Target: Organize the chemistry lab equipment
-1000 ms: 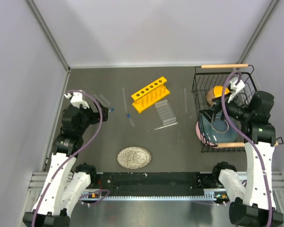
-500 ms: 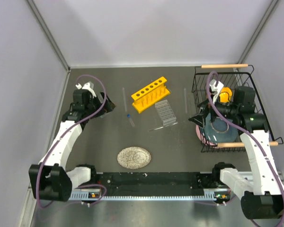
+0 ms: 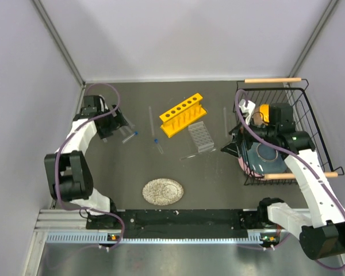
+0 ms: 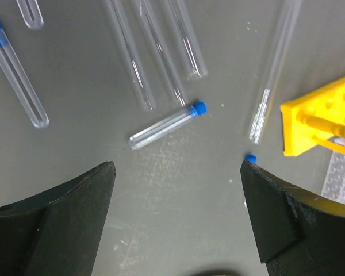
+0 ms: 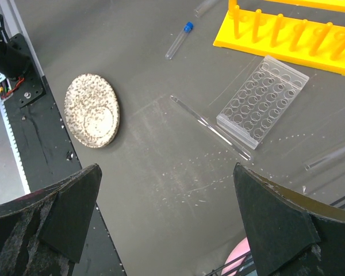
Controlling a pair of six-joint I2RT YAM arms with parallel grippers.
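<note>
The row's last tube toward the yellow rack (image 3: 183, 115) is below and outward of the left gripper. Bare table leaves room for the fingers, so the left gripper will lower outward onto its near end next.
The yellow six-hole rack (image 3: 183, 115) stands at the table's back centre, with the clear gridded rack (image 3: 200, 137) just in front of it. Thin glass tubes (image 3: 151, 121) and a blue-capped vial (image 3: 158, 144) lie to their left. My left gripper (image 3: 116, 129) is open and empty above another blue-capped vial (image 4: 167, 125) and several clear tubes (image 4: 141, 57). My right gripper (image 3: 229, 146) is open and empty over bare table, near the gridded rack (image 5: 263, 98) and a thin tube (image 5: 210, 126). The yellow rack shows in the left wrist view (image 4: 328, 123) and in the right wrist view (image 5: 287, 34).
A round speckled grey plate (image 3: 163, 191) lies near the front centre and shows in the right wrist view (image 5: 93, 110). A black wire basket (image 3: 299, 92) with bowls (image 3: 264, 155) stands at the right, beside my right arm. Grey walls close in the back and sides.
My left arm has reached down and back to the tubes at the far left. My right gripper has moved left, from over the basket to the table beside the gridded rack.
</note>
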